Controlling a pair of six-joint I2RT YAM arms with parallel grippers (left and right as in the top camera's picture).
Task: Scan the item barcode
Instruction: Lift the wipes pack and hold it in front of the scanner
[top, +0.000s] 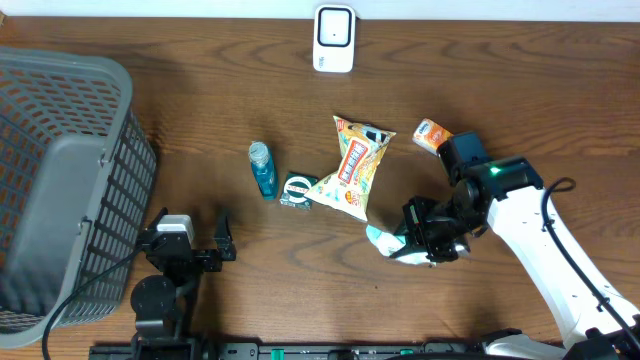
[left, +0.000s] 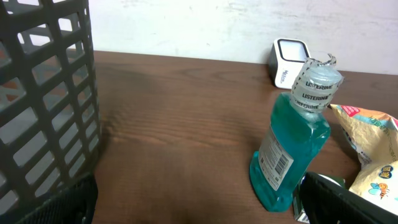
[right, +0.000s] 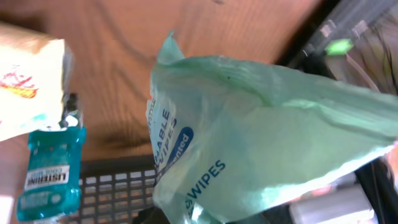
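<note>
The robot will move its right gripper outward over the scanner (top: 333, 38), then to the right in the overhead view, to release the pack by the bare side of the table, which is free of items.
A pale green wipes pack (top: 390, 243) hangs well above the table at the front right, with my right gripper (top: 422, 238) shut on it. In the right wrist view the wipes pack (right: 261, 124) fills most of the frame and hides the fingers; no barcode shows on the visible face. The white scanner (top: 333, 38) stands at the table's far edge, well away from the pack, and the scanner (left: 289, 62) also shows in the left wrist view. My left gripper (top: 192, 238) rests open near the front left, with nothing between its fingers (left: 348, 202).
A grey basket (top: 60, 180) takes up the left side. In the middle lie a blue mouthwash bottle (top: 263, 168), a small green packet (top: 297, 190) and a snack bag (top: 355, 165). An orange packet (top: 432, 134) sits behind the right arm.
</note>
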